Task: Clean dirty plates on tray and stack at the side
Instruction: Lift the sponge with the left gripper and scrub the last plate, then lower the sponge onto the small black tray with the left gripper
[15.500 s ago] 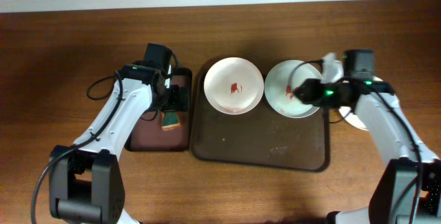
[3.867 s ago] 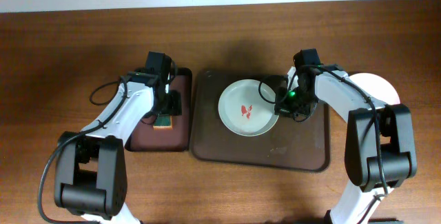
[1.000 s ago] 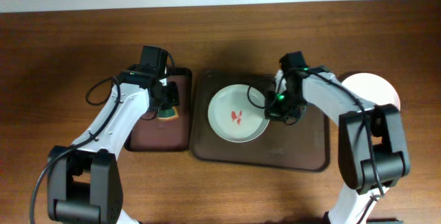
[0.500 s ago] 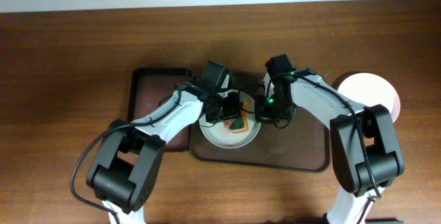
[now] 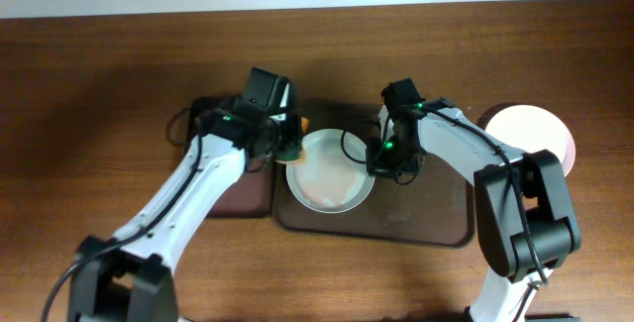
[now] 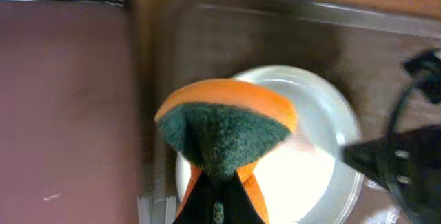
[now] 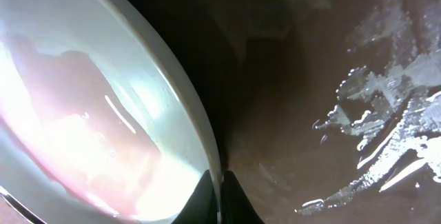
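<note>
My left gripper holds the sponge and next needs to swing down and to the left in the overhead view, to release it at the smaller dark tray point(image 5: 245, 189).
One white plate point(image 5: 330, 173) lies on the left half of the brown tray point(image 5: 436, 231); its centre looks white from above. In the right wrist view the plate point(image 7: 89, 114) carries a faint pink wet film. My right gripper point(image 5: 380, 163) is shut on the plate's right rim, its fingertips point(image 7: 220, 191) pinching the thin edge. My left gripper point(image 5: 288, 142) is shut on an orange and green sponge point(image 5: 296, 132) at the plate's upper left edge. In the left wrist view the sponge point(image 6: 227, 124) hangs over the plate point(image 6: 320, 148), green face toward the camera. A white plate point(image 5: 535, 129) rests on the table right of the tray.
A smaller dark tray point(image 5: 233, 198) lies left of the brown tray, partly under my left arm. Wet streaks and droplets point(image 7: 386, 127) cover the tray floor point(image 7: 324, 65) right of the plate. The right arm's cable point(image 6: 413, 107) hangs near the plate's far rim.
Over the last second the left arm carried the sponge from the small tray onto the plate, then back to the plate's upper left edge. The red smear no longer shows. The right grip held.
</note>
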{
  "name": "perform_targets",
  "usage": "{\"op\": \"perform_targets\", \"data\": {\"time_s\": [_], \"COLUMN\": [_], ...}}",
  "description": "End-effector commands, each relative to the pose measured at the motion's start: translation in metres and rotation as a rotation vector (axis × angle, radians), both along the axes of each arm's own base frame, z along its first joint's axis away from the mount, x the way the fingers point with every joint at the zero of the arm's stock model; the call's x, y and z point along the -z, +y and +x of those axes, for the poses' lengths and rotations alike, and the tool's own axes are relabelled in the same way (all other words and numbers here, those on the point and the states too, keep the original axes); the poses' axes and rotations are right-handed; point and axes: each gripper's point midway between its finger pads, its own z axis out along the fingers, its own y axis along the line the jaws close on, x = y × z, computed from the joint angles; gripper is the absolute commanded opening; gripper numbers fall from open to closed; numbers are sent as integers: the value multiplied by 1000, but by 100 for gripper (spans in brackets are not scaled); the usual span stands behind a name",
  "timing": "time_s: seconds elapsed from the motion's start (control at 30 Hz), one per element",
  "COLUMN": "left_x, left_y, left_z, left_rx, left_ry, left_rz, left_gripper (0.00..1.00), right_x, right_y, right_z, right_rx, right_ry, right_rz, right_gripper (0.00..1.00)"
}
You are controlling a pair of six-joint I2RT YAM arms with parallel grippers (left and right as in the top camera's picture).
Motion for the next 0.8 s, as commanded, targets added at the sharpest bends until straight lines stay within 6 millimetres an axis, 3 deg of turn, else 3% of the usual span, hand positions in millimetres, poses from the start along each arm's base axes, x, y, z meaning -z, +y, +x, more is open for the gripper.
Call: {"op": "perform_targets", "data": {"time_s": [0.0, 0.1, 0.2, 0.3, 0.33, 0.37, 0.4, 0.5, 0.57, 0.6, 0.63, 0.67, 0.77], "left_x": [0, 26, 73, 96, 106, 108, 109, 117, 124, 123, 122, 122, 109], "left_y": [62, 96, 103, 104, 106, 106, 106, 106, 105, 103, 100, 97, 96], "left_z": [12, 7, 3, -1, -4, -4, -2, 1, 5, 9, 14, 16, 25], "left_rx": [-91, -145, -141, -132, -130, -129, -131, -132, -133, -136, -137, -132, -138], "left_ry": [-49, 46, 167, 225, 250, 254, 251, 250, 244, 227, 206, 202, 184], "left_rz": [222, 326, 366, 386, 398, 400, 402, 405, 402, 395, 379, 359, 352], "left_gripper": [0, 0, 0, 0, 37, 62, 69, 70, 62, 44, 13, 0, 0], "right_x": [-1, -1, -1, -1, -1, -1, -1, -1, -1, -1, -1, -1, -1], "right_y": [-1, -1, -1, -2, -1, -1, -1, -1, -1, -1, -1, -2, -2], "right_z": [4, 3, 3, 3, 3, 3, 3, 3, 3, 3, 3, 2, 2], "right_rx": [8, 8, 8, 8, 8, 8, 8, 8, 8, 8, 8, 8, 8], "right_ry": [-10, -6, -3, -3, -3, -3, -3, -4, -3, -3, -3, -3, 0], "right_rz": [-14, -15, -15, -16, -15, -15, -15, -16, -15, -15, -15, -16, -16], "right_gripper": [4, 4, 4, 4, 4, 4, 4, 4, 4, 4, 4, 4, 4]}}
